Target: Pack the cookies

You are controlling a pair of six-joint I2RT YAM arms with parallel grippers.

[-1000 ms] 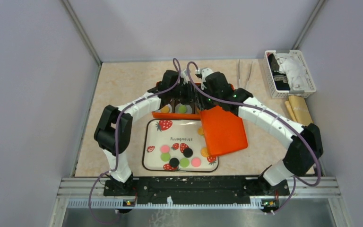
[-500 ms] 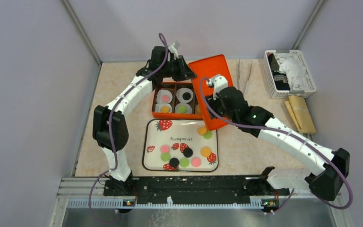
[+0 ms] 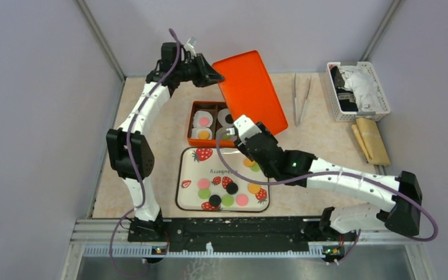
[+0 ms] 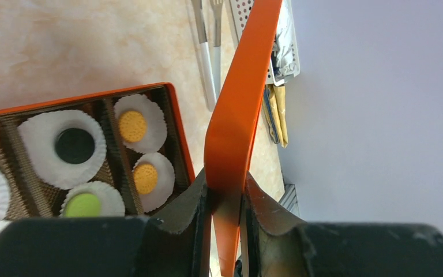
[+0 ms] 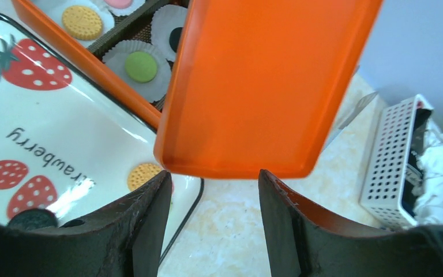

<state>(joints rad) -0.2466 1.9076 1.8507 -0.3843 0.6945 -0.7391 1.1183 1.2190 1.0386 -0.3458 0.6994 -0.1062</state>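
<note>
The lid's flat side spans the open fingers of my right gripper. So the gripper will next shift left in the top view and turn its open fingers onto the orange lid's near edge (image 5: 213, 172).
My left gripper (image 3: 209, 73) is raised at the back and shut on the edge of the orange lid (image 3: 248, 88), which hangs tilted above the table; the left wrist view shows its edge clamped between the jaws (image 4: 226, 186). Below it the orange box (image 3: 193, 119) stands open, with cookies in white paper cups (image 4: 75, 145). Several orange, pink, green and black cookies (image 3: 231, 188) lie on the strawberry tray (image 3: 233, 156). My right gripper (image 3: 233, 131) is open and empty, raised above the box and tray, and its wrist view (image 5: 213, 179) shows the lid (image 5: 265, 81) ahead.
A white basket (image 3: 359, 90) stands at the back right, with a brown roll (image 3: 373, 140) beside it. Two metal utensils (image 3: 300, 96) lie on the table right of the lid. Grey walls close in the left, back and right sides.
The lid has gone from being held up over the tray's right side to hanging high at the back in my left gripper. My right gripper has come off the lid and moved toward the front.
</note>
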